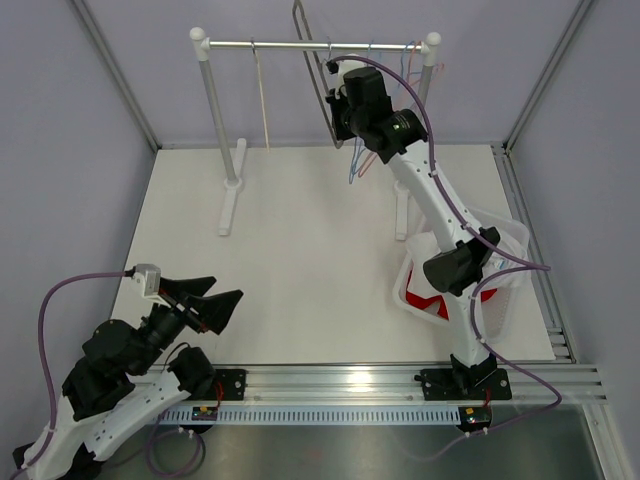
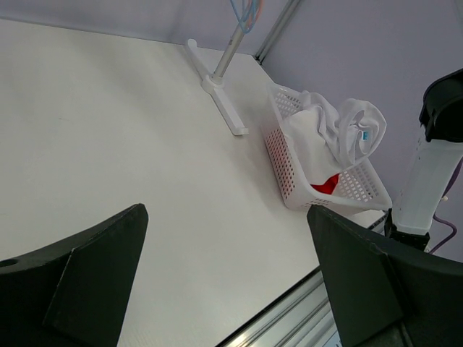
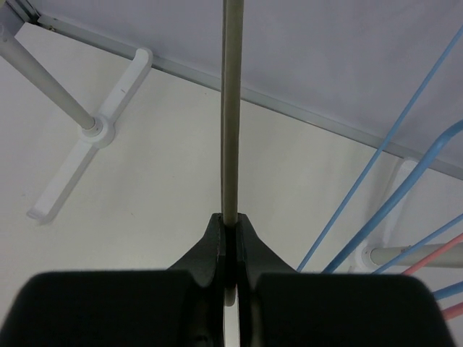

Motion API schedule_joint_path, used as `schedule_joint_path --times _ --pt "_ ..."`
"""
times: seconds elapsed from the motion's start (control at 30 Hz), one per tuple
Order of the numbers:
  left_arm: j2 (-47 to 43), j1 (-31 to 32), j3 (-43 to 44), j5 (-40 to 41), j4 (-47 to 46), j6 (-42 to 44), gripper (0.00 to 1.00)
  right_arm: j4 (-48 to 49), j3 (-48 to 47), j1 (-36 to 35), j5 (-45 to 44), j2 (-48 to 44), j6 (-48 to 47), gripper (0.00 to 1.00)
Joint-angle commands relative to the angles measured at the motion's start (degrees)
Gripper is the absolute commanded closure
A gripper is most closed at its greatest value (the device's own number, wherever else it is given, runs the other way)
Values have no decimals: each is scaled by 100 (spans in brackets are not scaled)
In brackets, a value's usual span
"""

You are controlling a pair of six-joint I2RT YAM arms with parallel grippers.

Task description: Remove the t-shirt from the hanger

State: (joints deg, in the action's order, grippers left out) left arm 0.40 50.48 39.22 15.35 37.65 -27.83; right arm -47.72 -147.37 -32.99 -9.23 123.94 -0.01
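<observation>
My right gripper is going to open next, because the hanger's hook is on the rack's bar (image 1: 328, 46).
My right gripper (image 1: 337, 112) is raised next to the rack's rail (image 1: 300, 44) and shut on a bare grey hanger (image 1: 309, 70). In the right wrist view the hanger's thin bar (image 3: 231, 108) runs straight up out of the shut gripper (image 3: 231, 220). A white t-shirt (image 2: 318, 134) lies crumpled in the white basket (image 2: 283, 173) at the right, over something red (image 2: 327, 185). It also shows in the top view (image 1: 425, 262). My left gripper (image 1: 215, 295) is open and empty, raised at the front left (image 2: 226, 210).
Blue and pink bare hangers (image 1: 362, 160) hang at the rail's right end, close to my right gripper. A cream hanger (image 1: 263, 100) hangs towards the left. The rack's posts and feet (image 1: 232, 190) stand at the back. The basket (image 1: 512, 240) sits beside my right arm.
</observation>
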Motion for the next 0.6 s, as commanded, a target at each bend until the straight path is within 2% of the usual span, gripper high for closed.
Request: schedule_joint_path --times 0.0,0.27,0.37,0.43,0.5,0.57 --pt "-691 -73 -11 -85 -153 138 1 246 -213 74 334 148 -104 100" --pt "-612 -161 -2 -138 -153 164 1 501 -160 126 440 175 -34 99" --pt "-621 -179 -11 -120 -153 164 1 614 198 126 598 -79 194 88" --pt "-603 -196 -2 -112 -153 164 1 931 584 126 520 -351 203 87" --pt "-577 -214 -11 -120 -153 164 1 1002 596 135 414 -423 221 83" --pt "-542 -249 -2 -120 -153 164 1 932 534 135 396 -467 264 74"
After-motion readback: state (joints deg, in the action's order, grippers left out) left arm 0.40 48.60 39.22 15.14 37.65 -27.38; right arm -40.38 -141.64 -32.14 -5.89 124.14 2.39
